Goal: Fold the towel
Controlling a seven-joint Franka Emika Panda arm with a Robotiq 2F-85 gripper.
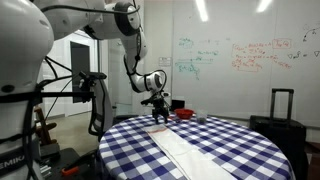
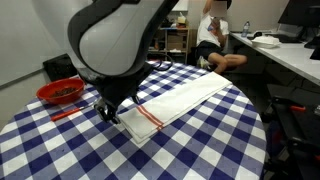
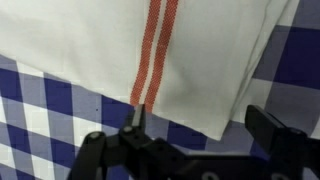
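My gripper should next move slightly to the right in the wrist view and close on the towel's near corner (image 2: 121, 117) (image 3: 216, 124), because the corner is between its open fingers.
The towel (image 2: 190, 98) is a long white cloth lying flat on the checked table, with two thin red stripes (image 2: 148, 119) near its end. It also shows in an exterior view (image 1: 192, 152) and fills the top of the wrist view (image 3: 90, 45). My gripper (image 2: 109, 114) hangs just above the table at the striped end of the towel; it also shows in an exterior view (image 1: 157, 109). In the wrist view the jaws (image 3: 200, 125) are open and empty. The towel's near corner lies between them, not gripped.
The round table wears a blue-and-white checked tablecloth (image 2: 200, 150). A small red bowl (image 2: 62, 92) stands near the gripper, with a thin red stick (image 2: 68, 112) beside it. A person (image 2: 213, 35) sits behind the table. A black stand (image 1: 90, 95) stands beside the table.
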